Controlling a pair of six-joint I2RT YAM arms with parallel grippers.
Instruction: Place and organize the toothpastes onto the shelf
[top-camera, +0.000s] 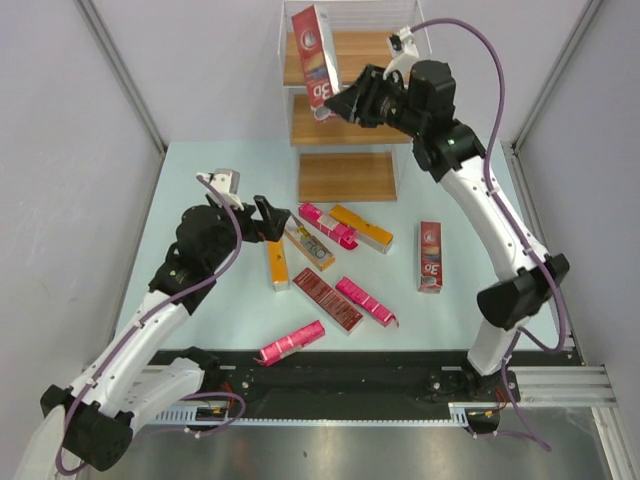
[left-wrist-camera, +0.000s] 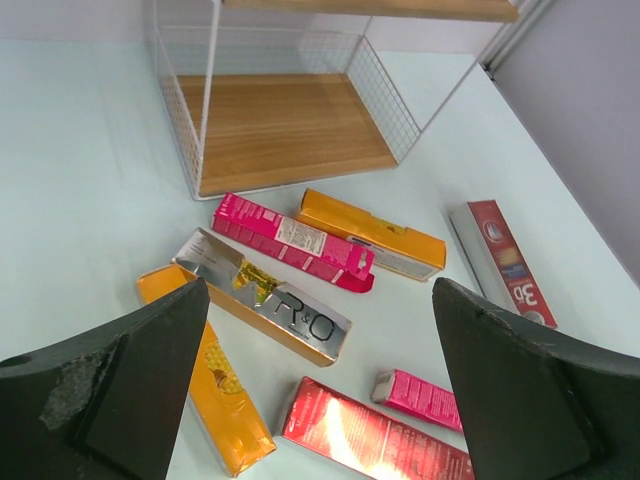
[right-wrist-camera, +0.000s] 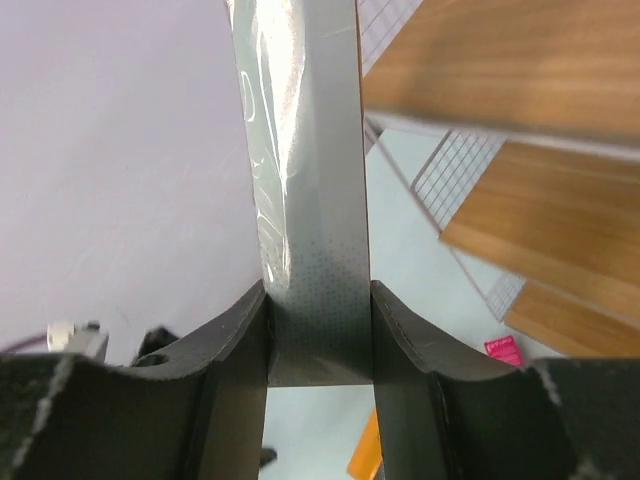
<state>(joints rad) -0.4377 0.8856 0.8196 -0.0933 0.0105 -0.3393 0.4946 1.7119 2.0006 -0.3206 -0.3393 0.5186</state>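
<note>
The held end of the dark red carton still hangs short of the wood, so my right gripper should next move outward onto the shelf's top board (top-camera: 347, 58) (right-wrist-camera: 455, 70) and release the carton there.
My right gripper (top-camera: 340, 102) (right-wrist-camera: 318, 300) is shut on the lower end of a dark red toothpaste carton (top-camera: 313, 55) (right-wrist-camera: 310, 150). The carton stands upright by the left side of the shelf's (top-camera: 345, 120) upper tiers; whether it touches a board I cannot tell. My left gripper (top-camera: 268, 218) (left-wrist-camera: 320, 290) hangs open and holds nothing, above cartons lying on the table: a silver one (left-wrist-camera: 270, 310), two orange ones (left-wrist-camera: 215, 390) (left-wrist-camera: 375, 232), a dark red one (left-wrist-camera: 375, 440) and pink ones (left-wrist-camera: 295, 240) (left-wrist-camera: 420, 395).
A red carton (top-camera: 430, 256) lies alone at the right of the table, and a pink one (top-camera: 291, 342) lies near the front rail. The shelf's bottom board (left-wrist-camera: 285, 130) is bare. Grey walls close in both sides.
</note>
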